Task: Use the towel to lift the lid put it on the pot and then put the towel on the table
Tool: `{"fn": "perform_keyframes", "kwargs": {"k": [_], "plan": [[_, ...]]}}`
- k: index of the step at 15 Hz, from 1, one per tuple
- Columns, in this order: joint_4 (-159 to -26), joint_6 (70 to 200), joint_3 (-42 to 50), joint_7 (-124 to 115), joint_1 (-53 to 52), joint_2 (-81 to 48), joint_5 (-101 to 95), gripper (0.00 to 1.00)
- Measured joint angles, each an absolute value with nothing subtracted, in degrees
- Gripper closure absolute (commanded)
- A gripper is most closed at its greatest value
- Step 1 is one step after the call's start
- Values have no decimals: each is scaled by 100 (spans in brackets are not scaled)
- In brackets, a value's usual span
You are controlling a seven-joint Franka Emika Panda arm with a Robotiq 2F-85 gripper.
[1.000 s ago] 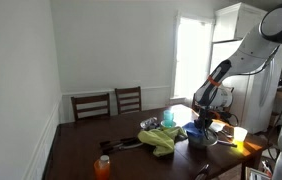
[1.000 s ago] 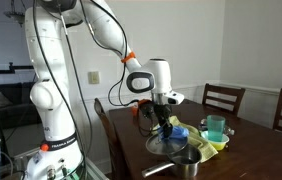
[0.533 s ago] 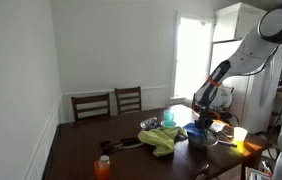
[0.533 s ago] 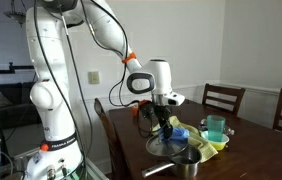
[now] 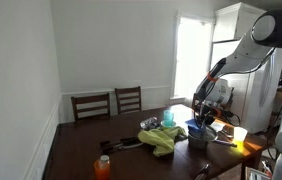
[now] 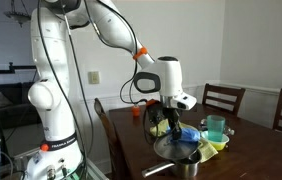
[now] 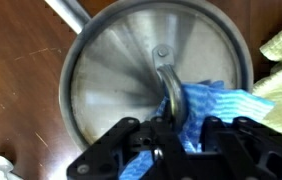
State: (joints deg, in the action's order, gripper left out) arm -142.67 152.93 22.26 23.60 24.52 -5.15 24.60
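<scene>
Because the lid hangs tilted with the pot's rim showing beside it, I need to lower and level my gripper over the pot's opening point(image 6: 188, 157) and release the towel.
In the wrist view a round steel lid point(image 7: 131, 70) fills the frame, with a blue towel point(image 7: 221, 103) wrapped at its loop handle point(image 7: 167, 80). My gripper point(image 7: 176, 135) is shut on the towel and handle. In an exterior view the gripper point(image 6: 169, 118) holds the lid point(image 6: 169, 149) tilted, over the steel pot point(image 6: 187, 162), with the towel point(image 6: 187, 131) hanging at the jaws. In the exterior view from the far end of the table the gripper point(image 5: 203, 118) hangs over the pot point(image 5: 198, 137). I cannot tell whether the lid touches the pot.
A yellow-green cloth point(image 6: 214, 146) point(image 5: 161, 141) lies on the dark wooden table point(image 5: 81, 150), with a teal cup point(image 6: 215, 127) behind it. An orange bottle point(image 5: 103, 166) stands near the front edge. Chairs point(image 5: 109, 103) line the far side. A yellow cup point(image 5: 239, 134) sits by the arm.
The gripper has shifted a little sideways toward the pot, carrying the lid and towel; the lid was already lifted and tilted.
</scene>
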Motion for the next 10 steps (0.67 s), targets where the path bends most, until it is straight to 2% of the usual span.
{"fn": "perform_keyframes", "kwargs": {"k": [10], "plan": [[-13106, 14747, 1971, 2404, 2943, -1747, 2871, 97]]}}
